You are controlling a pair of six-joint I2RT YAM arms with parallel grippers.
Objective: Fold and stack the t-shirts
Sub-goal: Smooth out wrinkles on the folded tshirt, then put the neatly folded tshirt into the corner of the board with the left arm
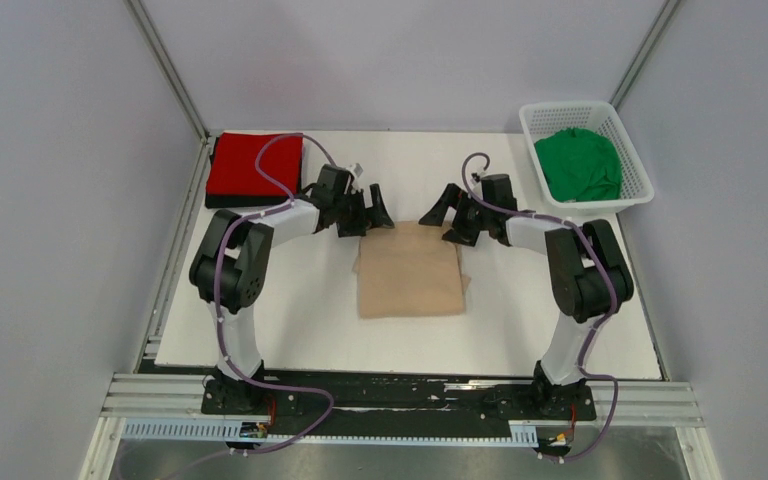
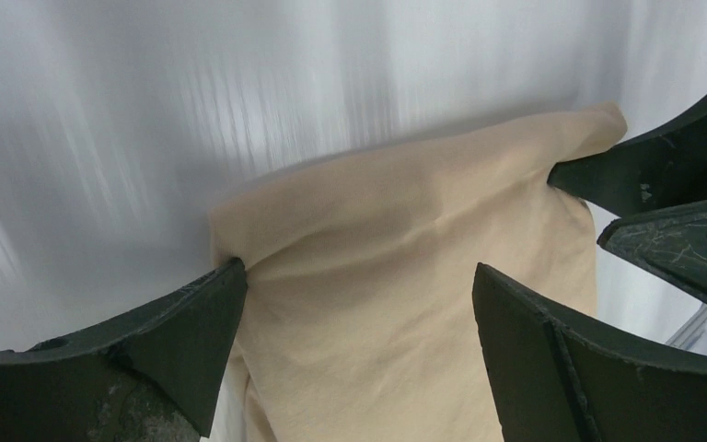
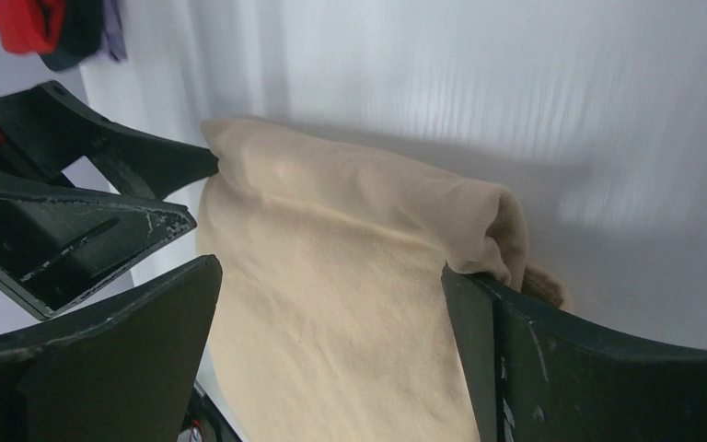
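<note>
My left gripper moves back from the beige t-shirt's far corner onto that t-shirt's mid-edge nearer the red t-shirt next. It then closes there, since the beige t-shirt (image 1: 410, 272) lies folded flat.
A folded beige t-shirt (image 1: 410, 272) lies flat mid-table. My left gripper (image 1: 368, 212) hovers over its far left corner and my right gripper (image 1: 447, 215) over its far right corner. Both are open with nothing between the fingers. The left wrist view shows the beige t-shirt (image 2: 405, 239) spread below my open left gripper (image 2: 359, 272). In the right wrist view the same cloth (image 3: 350, 249) lies under my open right gripper (image 3: 331, 267). A folded red t-shirt (image 1: 255, 165) rests on a black t-shirt (image 1: 222, 200) at the far left. A green t-shirt (image 1: 580, 165) is bunched in the basket.
The white lattice basket (image 1: 532, 120) sits at the far right corner, partly off the white table mat (image 1: 290, 320). Grey walls close in the back and both sides. The two grippers face each other, a short gap apart.
</note>
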